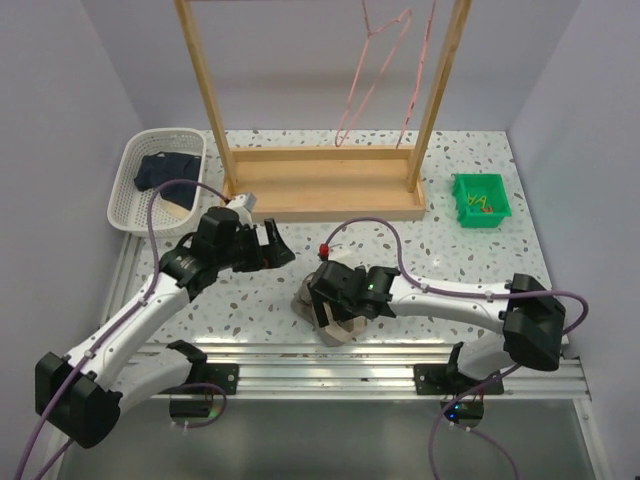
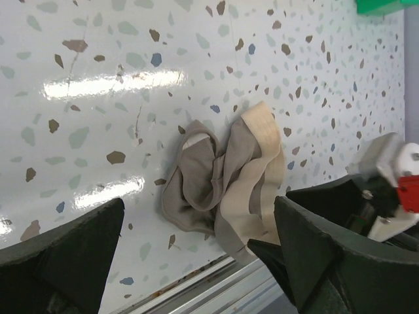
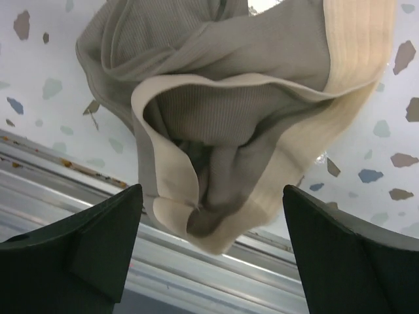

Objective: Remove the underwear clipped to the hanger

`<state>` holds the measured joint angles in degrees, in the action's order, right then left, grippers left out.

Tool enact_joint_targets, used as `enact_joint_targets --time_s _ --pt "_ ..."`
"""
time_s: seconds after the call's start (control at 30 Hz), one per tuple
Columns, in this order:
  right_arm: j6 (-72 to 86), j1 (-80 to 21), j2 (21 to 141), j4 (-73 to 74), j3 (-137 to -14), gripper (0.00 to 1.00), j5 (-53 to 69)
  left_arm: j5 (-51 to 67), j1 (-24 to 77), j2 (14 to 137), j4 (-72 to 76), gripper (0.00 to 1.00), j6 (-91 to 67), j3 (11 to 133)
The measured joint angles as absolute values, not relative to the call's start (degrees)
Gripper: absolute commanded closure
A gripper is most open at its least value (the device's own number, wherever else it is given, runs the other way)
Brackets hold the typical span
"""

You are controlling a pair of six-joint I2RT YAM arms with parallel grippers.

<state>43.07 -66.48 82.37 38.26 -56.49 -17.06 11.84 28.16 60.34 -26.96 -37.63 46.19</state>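
The left gripper moves across and down onto crumpled folds of the grey underwear (image 1: 347, 331) next, since it's to the right in the top view, beyond the gripper's fingers.
The grey underwear (image 3: 229, 118) with a beige waistband lies crumpled at the table's near edge, partly over the metal rail. My right gripper (image 3: 213, 248) is open just above it, its fingers apart on either side of the cloth. From above, the right gripper (image 1: 335, 312) hides most of the grey underwear (image 1: 347, 331). My left gripper (image 2: 196, 255) is open and empty, a little to the left, with the grey underwear (image 2: 219, 173) beyond its fingertips. The navy underwear (image 1: 165, 170) lies in the white basket (image 1: 128, 190). Two pink hangers (image 1: 372, 80) hang bare from the wooden rack (image 1: 320, 180).
A green bin (image 1: 480, 200) with small clips stands at the back right. The wooden rack's base sits across the middle back of the table. A metal rail (image 1: 360, 355) runs along the near edge. The left gripper (image 1: 277, 248) hovers in front of the rack's left post.
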Motion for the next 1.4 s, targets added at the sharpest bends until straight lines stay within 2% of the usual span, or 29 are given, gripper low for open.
enact_joint_targets --time_s 0.07,0.1,0.23,0.37,0.53,0.73,0.83,0.87,0.93,0.97,1.0,1.07,1.1,1.17,1.2,1.4 --pt "43.9 -66.5 84.4 36.0 -56.5 0.25 -17.7 9.8 28.2 57.2 -27.5 0.00 -38.6 46.2" --pt "44.2 -66.5 85.1 35.1 -56.5 0.27 -18.0 9.1 28.2 55.9 -27.6 0.00 -39.0 46.2" --pt "45.2 -66.5 88.7 32.1 -56.5 0.45 -18.6 8.8 28.2 54.8 -27.4 0.00 -39.9 45.8" --pt "45.6 -66.5 90.2 30.4 -56.4 0.98 -18.5 12.1 28.2 55.5 -25.8 0.01 -39.8 42.1" --pt "46.5 -66.4 88.1 27.6 -55.7 1.00 -17.7 18.3 28.2 57.5 -23.0 0.02 -39.3 37.6" --pt "48.3 -64.2 72.3 26.1 -52.3 1.00 -17.3 24.2 28.2 57.5 -17.5 0.03 -38.9 35.6" --pt "49.7 -62.3 69.7 30.3 -54.0 1.00 -20.5 26.3 29.4 59.8 -14.4 0.04 -38.0 35.6" --pt "50.1 -61.5 70.3 32.0 -54.5 0.86 -21.3 26.5 30.2 60.9 -13.7 0.04 -37.8 35.6" --pt "51.2 -60.5 71.7 35.0 -55.0 0.81 -22.9 26.4 33.1 64.3 -12.8 0.04 -36.7 36.0" --pt "51.6 -59.7 73.8 36.8 -55.1 0.71 -23.6 26.3 34.7 66.1 -12.7 0.04 -36.2 36.4" --pt "52.2 -59.2 75.5 38.8 -55.1 0.49 -24.5 26.0 36.2 67.9 -12.6 0.04 -35.8 36.9" --pt "53.4 -58.6 77.8 41.5 -55.1 0.38 -25.5 25.6 38.6 71.1 -12.3 0.04 -35.1 38.1" --pt "53.8 -58.4 78.5 42.7 -55.1 0.23 -26.0 25.4 39.4 72.2 -12.0 0.04 -34.7 38.6" --pt "55.1 -58.0 78.8 44.6 -55.1 0.06 -26.6 24.8 40.3 73.4 -11.6 0.03 -33.9 39.5" --pt "55.6 -57.8 78.6 45.4 -55.1 0.02 -27.2 24.6 40.6 73.6 -11.4 0.03 -33.6 39.7" --pt "57.4 -56.5 74.7 51.7 -56.6 0.02 -30.3 20.8 45.0 76.6 -11.2 0.02 -28.5 43.1"
